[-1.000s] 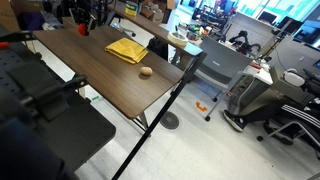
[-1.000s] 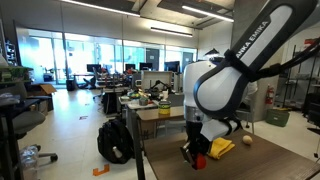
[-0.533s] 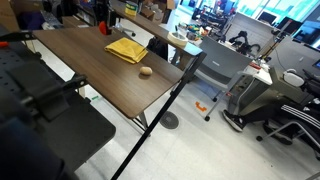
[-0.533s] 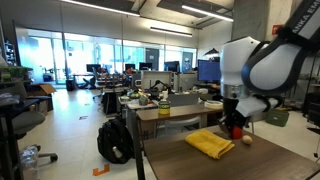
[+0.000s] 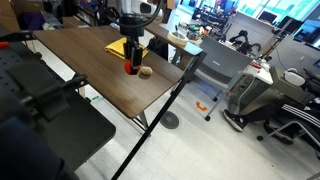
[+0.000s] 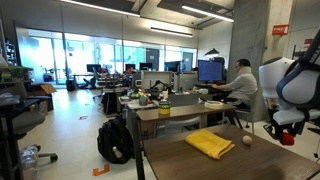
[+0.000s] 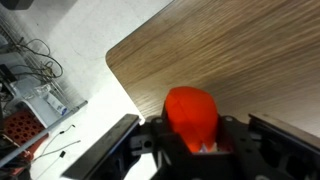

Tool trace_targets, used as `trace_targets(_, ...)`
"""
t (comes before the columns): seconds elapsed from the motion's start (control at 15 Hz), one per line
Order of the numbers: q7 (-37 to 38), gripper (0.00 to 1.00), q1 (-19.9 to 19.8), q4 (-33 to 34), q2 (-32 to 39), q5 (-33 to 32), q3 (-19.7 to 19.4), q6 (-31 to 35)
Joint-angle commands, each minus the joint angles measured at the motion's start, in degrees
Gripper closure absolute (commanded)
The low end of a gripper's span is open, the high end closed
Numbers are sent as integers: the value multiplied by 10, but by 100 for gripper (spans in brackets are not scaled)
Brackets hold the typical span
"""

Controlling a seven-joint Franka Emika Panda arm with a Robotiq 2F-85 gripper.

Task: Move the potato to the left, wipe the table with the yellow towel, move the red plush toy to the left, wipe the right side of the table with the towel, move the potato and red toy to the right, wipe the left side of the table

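Note:
The red plush toy still hangs above the table in my gripper, so it should next go down onto the bare wood beside the potato and be released.
The red plush toy [image 7: 191, 110] is squeezed between my gripper's fingers [image 7: 192, 142], which are shut on it. In both exterior views the gripper [image 5: 131, 62] [image 6: 288, 132] hangs just above the dark wood table [image 5: 90, 75] [image 6: 200, 165], holding the red plush toy [image 5: 130, 69] [image 6: 287, 139]. The tan potato [image 5: 146, 71] [image 6: 247, 140] lies on the table right beside it. The yellow towel [image 5: 118, 47] [image 6: 210, 143] lies flat further in, partly hidden by the arm in an exterior view. The wrist view shows a rounded table corner [image 7: 125, 60] below the toy.
The table's edge and corner are close to the gripper. Office chairs [image 5: 285, 125] and a desk stand beyond it. A black backpack [image 6: 115, 143] sits on the floor, and a person [image 6: 238, 85] sits at a monitor behind.
The arm has carried the red plush toy from the far end of the table, over the towel, to a spot next to the potato. The jaws stayed shut on the toy.

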Motion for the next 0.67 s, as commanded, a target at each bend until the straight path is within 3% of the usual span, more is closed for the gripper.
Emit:
trace_targets(0.0, 50, 93, -19, 60, 94, 9, 5, 33)
trace_targets(0.27, 53, 93, -25, 109, 169, 33, 16, 59)
trace_targets(0.33, 55, 45, -22, 118, 180, 39, 13, 61)
trace_targets(0.4, 51, 44, -22, 113, 166, 42, 13, 62)
trace_targets(0.6, 46, 23, -12, 83, 126, 49, 13, 79)
